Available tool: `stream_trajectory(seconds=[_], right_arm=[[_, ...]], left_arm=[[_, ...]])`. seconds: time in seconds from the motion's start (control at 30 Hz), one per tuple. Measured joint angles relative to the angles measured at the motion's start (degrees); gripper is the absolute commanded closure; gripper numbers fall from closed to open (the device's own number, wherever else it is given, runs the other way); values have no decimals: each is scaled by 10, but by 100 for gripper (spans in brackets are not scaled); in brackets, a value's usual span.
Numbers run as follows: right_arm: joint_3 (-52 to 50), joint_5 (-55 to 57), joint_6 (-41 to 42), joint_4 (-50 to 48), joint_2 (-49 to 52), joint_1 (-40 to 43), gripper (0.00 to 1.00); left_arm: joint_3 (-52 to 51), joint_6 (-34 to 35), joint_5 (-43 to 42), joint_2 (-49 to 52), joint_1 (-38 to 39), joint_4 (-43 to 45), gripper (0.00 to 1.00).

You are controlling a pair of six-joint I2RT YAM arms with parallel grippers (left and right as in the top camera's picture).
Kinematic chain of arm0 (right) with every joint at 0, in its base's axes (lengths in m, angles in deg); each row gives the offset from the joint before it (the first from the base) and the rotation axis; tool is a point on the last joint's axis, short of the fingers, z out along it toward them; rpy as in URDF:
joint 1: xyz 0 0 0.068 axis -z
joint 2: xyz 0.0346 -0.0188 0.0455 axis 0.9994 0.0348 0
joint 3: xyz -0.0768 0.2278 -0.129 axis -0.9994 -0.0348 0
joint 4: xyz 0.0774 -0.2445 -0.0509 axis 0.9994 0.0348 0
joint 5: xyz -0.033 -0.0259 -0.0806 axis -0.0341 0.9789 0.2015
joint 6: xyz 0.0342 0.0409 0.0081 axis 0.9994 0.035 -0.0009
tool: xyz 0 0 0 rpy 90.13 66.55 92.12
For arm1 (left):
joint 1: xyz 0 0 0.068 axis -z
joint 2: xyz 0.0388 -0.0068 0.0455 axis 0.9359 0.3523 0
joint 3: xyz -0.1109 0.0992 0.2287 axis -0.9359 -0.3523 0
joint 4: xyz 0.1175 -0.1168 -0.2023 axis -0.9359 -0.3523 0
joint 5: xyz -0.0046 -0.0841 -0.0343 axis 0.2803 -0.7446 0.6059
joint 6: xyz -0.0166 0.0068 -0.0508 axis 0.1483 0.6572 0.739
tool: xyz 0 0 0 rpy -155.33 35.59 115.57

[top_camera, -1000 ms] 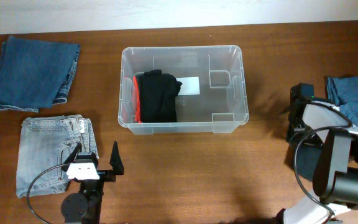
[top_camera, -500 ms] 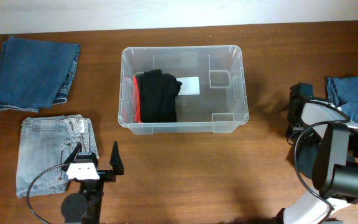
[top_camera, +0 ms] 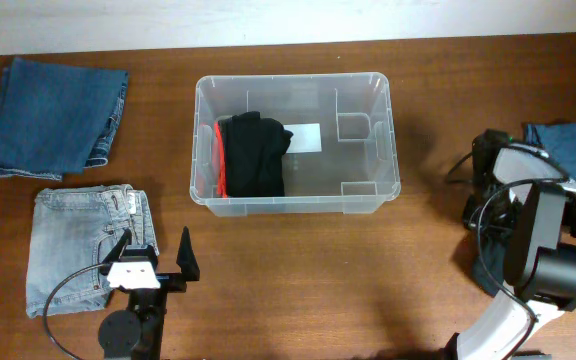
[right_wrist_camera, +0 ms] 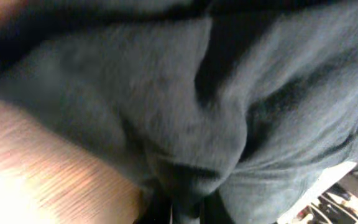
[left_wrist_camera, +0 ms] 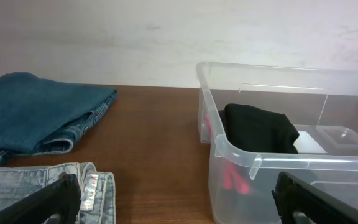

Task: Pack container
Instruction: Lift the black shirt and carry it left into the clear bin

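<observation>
The right gripper swings left in the overhead view next, over the container's bare bottom beside the black garment, and releases the cloth where room remains.
The clear container stands at the middle of the table, holding a folded black garment with a red edge at its left end. The left wrist view shows the container to the right and the black garment inside it. My left gripper rests near the front edge, open and holding nothing, beside light blue jeans. My right gripper is shut on a fold of dark grey cloth that fills the right wrist view. From above, my right arm hides that gripper.
Folded dark blue jeans lie at the back left. A blue denim piece lies at the far right by my right arm. The light jeans sit just left of my left fingers.
My right gripper has closed on the dark grey cloth, and the right wrist has shifted slightly toward the back right. The left arm and the container have not moved.
</observation>
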State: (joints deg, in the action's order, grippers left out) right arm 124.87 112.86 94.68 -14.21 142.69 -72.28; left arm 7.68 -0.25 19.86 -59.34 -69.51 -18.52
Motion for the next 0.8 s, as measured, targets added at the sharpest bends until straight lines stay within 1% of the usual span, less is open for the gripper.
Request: stream_trajectory(seconds=[0.03,0.17,0.2,0.23,0.3,0.4,0.5,0.57,0.67,0.8], right_arm=[[53,-29,8,53,6,0,96],[198,-95,32,170,12,0,96],[269,-126,34,203,10,0,96],[310,-142,37,235,12,0,96],[400,-172,41,289,12,-4,96],[493,-200,43,329,11,-17,96],[574,-228,40,350,10,-42,96],[631,-248,34,349,10,-75,96],[658,-260,30,334,10,-111,96],[662,-270,26,277,10,-172,96]], left_arm=[[0,0,0,0,0,0,1],[0,0,0,0,0,0,1],[0,0,0,0,0,0,1],[0,0,0,0,0,0,1],[0,0,0,0,0,0,1],[0,0,0,0,0,0,1],[0,0,0,0,0,0,1],[0,0,0,0,0,0,0],[0,0,0,-1,0,0,1],[0,0,0,-1,0,0,1]])
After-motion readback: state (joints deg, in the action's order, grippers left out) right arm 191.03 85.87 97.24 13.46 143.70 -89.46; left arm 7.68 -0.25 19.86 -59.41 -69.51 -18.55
